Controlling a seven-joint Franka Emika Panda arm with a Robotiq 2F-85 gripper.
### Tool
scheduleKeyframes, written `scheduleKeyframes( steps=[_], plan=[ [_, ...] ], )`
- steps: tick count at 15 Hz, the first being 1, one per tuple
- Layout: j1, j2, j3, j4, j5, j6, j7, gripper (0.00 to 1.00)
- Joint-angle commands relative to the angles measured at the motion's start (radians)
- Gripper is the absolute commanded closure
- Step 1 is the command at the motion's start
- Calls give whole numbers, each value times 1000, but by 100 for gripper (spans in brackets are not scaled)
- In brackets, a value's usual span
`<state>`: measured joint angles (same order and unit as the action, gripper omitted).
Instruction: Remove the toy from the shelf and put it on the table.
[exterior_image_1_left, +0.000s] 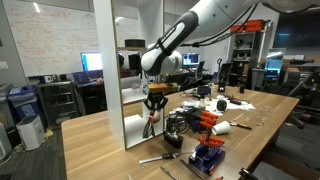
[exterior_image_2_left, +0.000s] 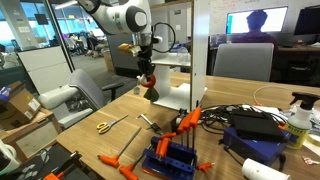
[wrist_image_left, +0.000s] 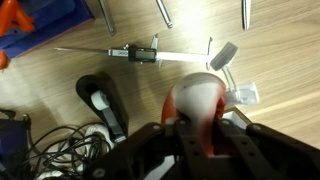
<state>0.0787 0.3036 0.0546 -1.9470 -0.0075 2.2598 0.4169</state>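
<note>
My gripper still holds the toy above the table, so I next need to lower it onto the bare wood beside the caliper below my gripper and release it.
The toy is red with a white front. My gripper is shut on it in the wrist view. In both exterior views the gripper hangs from the arm beside the white shelf unit, with the toy held below it, in the air above the wooden table.
On the table lie a digital caliper, a black tape dispenser beside cables, T-handle hex keys, a blue tool rack, yellow-handled scissors and a white bottle. Office chairs and monitors stand behind.
</note>
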Motion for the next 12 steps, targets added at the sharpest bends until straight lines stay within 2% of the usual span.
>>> scheduleKeyframes(
  steps=[1, 6, 12],
  plan=[
    [14, 102, -14, 43, 19, 80, -23, 94],
    [11, 255, -10, 89, 56, 174, -45, 94],
    [23, 400, -38, 191, 45, 203, -51, 94]
  ],
)
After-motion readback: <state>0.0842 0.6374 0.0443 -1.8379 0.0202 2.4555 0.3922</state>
